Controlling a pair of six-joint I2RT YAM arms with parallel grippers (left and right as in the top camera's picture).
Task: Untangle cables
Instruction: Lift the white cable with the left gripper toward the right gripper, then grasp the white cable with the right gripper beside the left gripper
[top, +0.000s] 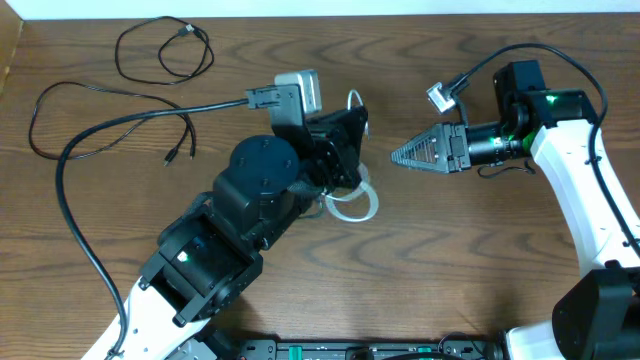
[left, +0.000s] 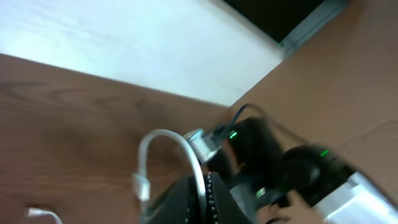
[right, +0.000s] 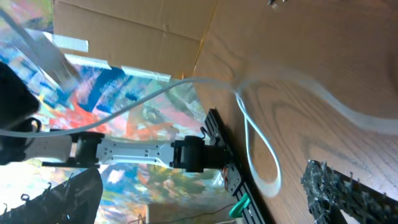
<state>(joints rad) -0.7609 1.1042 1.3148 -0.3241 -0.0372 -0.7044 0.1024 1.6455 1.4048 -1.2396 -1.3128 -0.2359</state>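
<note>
My right gripper is open and close to the hanging white cable: I will raise my left gripper a little to the left in the overhead view, and release once my right gripper has hold of the cable.
The white cable (top: 350, 210) hangs looped in the air from my left gripper, with one strand rising past the left gripper (top: 352, 125). In the left wrist view the left gripper (left: 204, 199) is shut on the white cable (left: 163, 134), which arches up out of the jaws. Two thin black cables lie apart at the far left: one loop (top: 183, 31) at the back, another (top: 190, 140) nearer. My right gripper (top: 395, 157) hovers to the right of the white cable, open and empty (right: 202, 177). The white cable's loop (right: 261, 146) shows blurred ahead of it.
Thick black robot wiring (top: 70, 160) curves across the left of the table to the left wrist. The table's back edge meets a white wall (left: 124, 50). A cardboard panel (right: 137, 25) and a black rail (right: 224, 155) along the table's front show in the right wrist view.
</note>
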